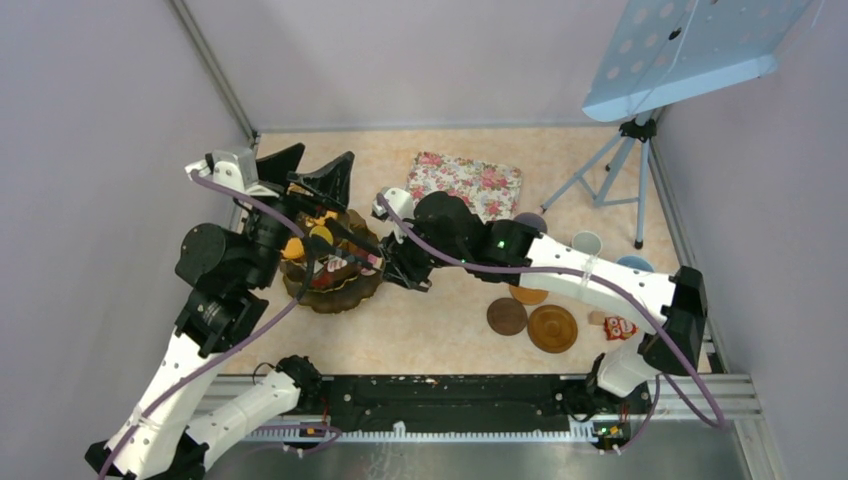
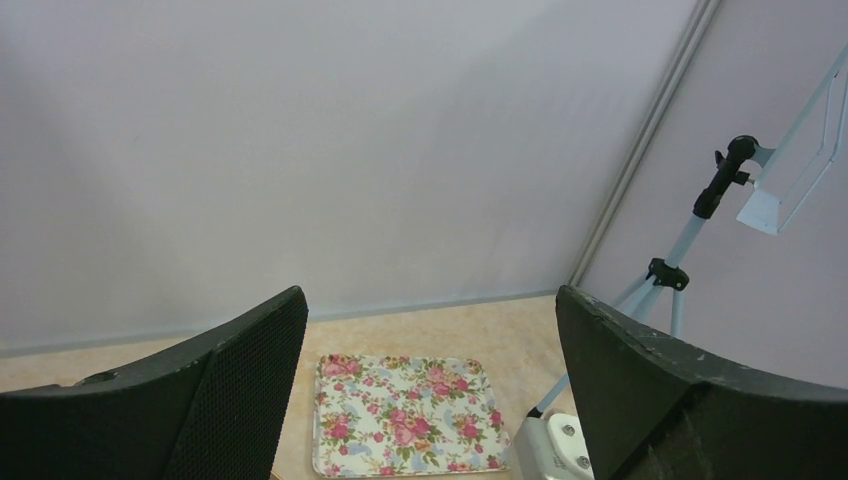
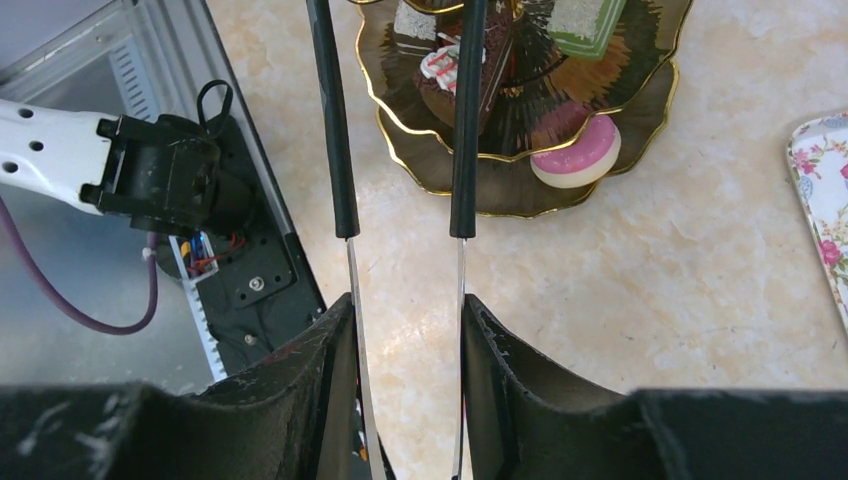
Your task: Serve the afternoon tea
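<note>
The robot will next swing its right gripper outward off the stand and lower the tongs (image 3: pixel 335 150) to let go of them on the rose tray (image 3: pixel 828 195), which is empty, outward and below.
A gold tiered stand (image 1: pixel 335 290) holds several toy cakes. In the right wrist view it (image 3: pixel 640 100) carries a brown chocolate slice (image 3: pixel 440 75), a pink doughnut (image 3: pixel 577 160) and a green cake (image 3: pixel 588 22). My right gripper (image 3: pixel 405 305) is shut on black tongs (image 3: pixel 335 150). Their two arms reach over the stand; in the right wrist view, one crosses over the brown slice and the other is left of it. In the top view this gripper (image 1: pixel 408 268) sits just right of the stand. My left gripper (image 1: pixel 312 180) is open and empty, raised above the stand's far side. A lilac mug (image 1: pixel 530 221), a white cup (image 1: pixel 587 243) and a light-blue mug (image 1: pixel 632 264) stand at the right.
The rose tray (image 1: pixel 465 185) lies behind the right gripper and shows between the left fingers (image 2: pixel 400 415). Round brown and orange discs (image 1: pixel 552 328) and a small red packet (image 1: pixel 620 327) lie at the front right. A tripod (image 1: pixel 620 170) stands at the back right.
</note>
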